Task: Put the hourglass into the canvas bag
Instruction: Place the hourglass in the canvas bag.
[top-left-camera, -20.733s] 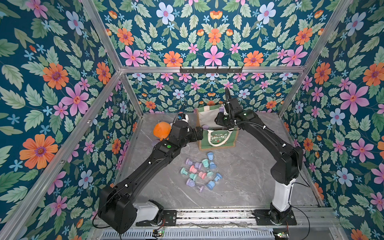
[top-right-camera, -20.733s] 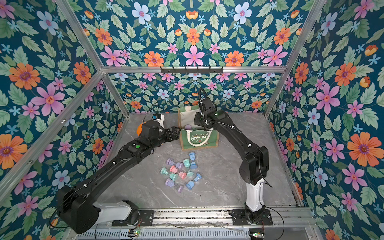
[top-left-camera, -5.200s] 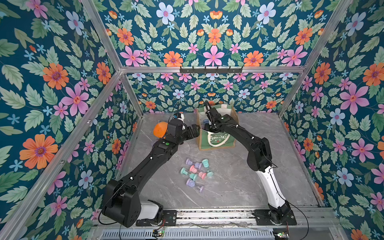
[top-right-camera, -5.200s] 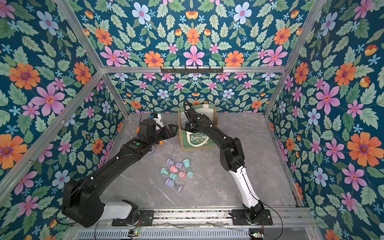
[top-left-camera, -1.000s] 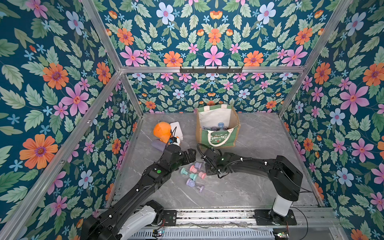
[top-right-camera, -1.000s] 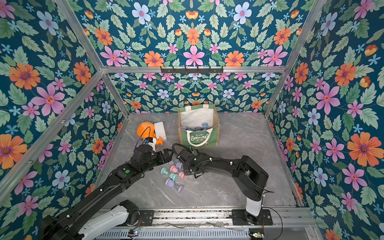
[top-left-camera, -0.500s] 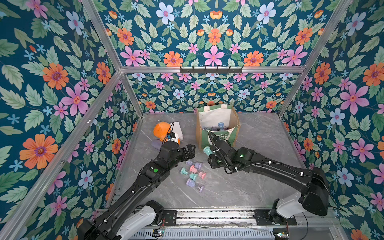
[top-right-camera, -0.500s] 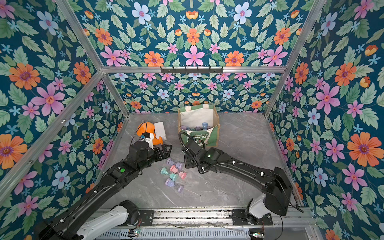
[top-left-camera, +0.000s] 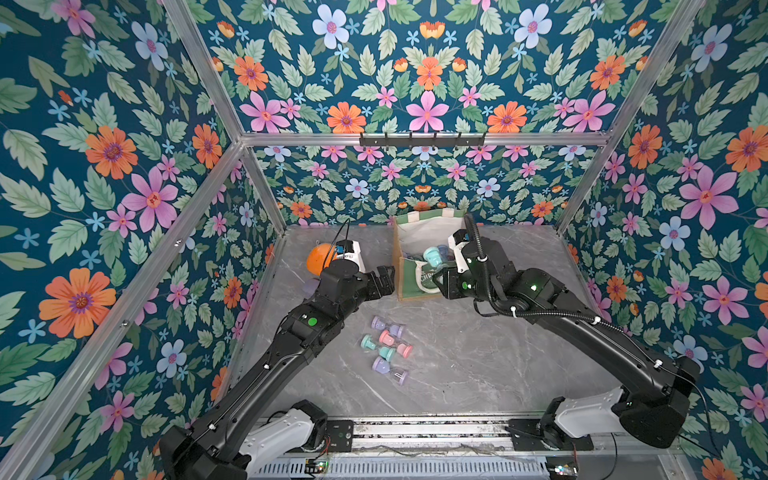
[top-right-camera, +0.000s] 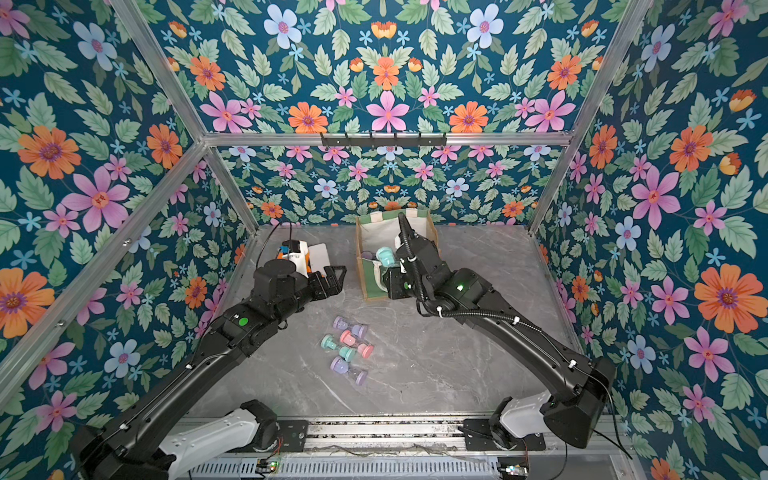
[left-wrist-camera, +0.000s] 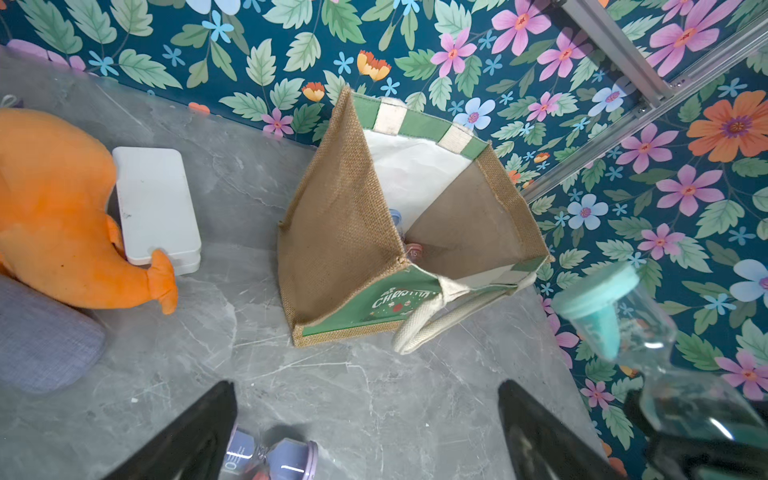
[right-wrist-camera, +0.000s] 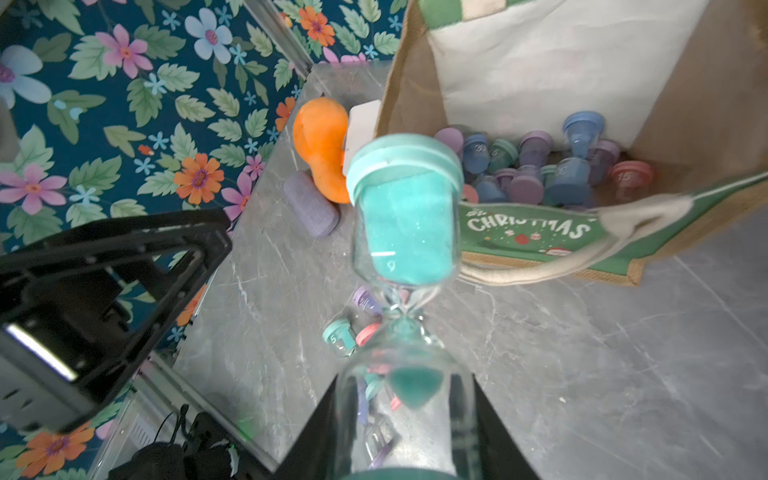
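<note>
The canvas bag's opening (top-left-camera: 422, 241) (right-wrist-camera: 552, 152) lies outward and below, so my right gripper must carry the hourglass outward past the canvas bag's rim, lower it inside and release it.
My right gripper (top-left-camera: 443, 264) (right-wrist-camera: 405, 415) is shut on a teal hourglass (top-left-camera: 432, 255) (top-right-camera: 384, 255) (right-wrist-camera: 405, 216), gripping its lower glass bulb. It holds the hourglass in the air at the front rim of the canvas bag (top-left-camera: 424, 237) (top-right-camera: 382, 232) (right-wrist-camera: 528, 226). The bag stands open at the back of the table, and several hourglasses (right-wrist-camera: 540, 166) lie inside it. My left gripper (top-left-camera: 384, 276) (top-right-camera: 334, 276) (left-wrist-camera: 365, 432) is open and empty, just left of the bag (left-wrist-camera: 340, 232). Several loose hourglasses (top-left-camera: 386, 345) (top-right-camera: 349, 349) lie on the table between the arms.
An orange plush toy (top-left-camera: 318, 257) (left-wrist-camera: 54, 208), a white box (top-right-camera: 318, 251) (left-wrist-camera: 153, 203) and a grey-purple pouch (left-wrist-camera: 37, 332) (right-wrist-camera: 309, 203) sit left of the bag near the left wall. A black hook rail (top-left-camera: 419, 139) hangs on the back wall.
My right gripper has lifted the teal hourglass from the pile and carried it back to the bag's front rim. My left gripper has moved back toward the bag's left side.
</note>
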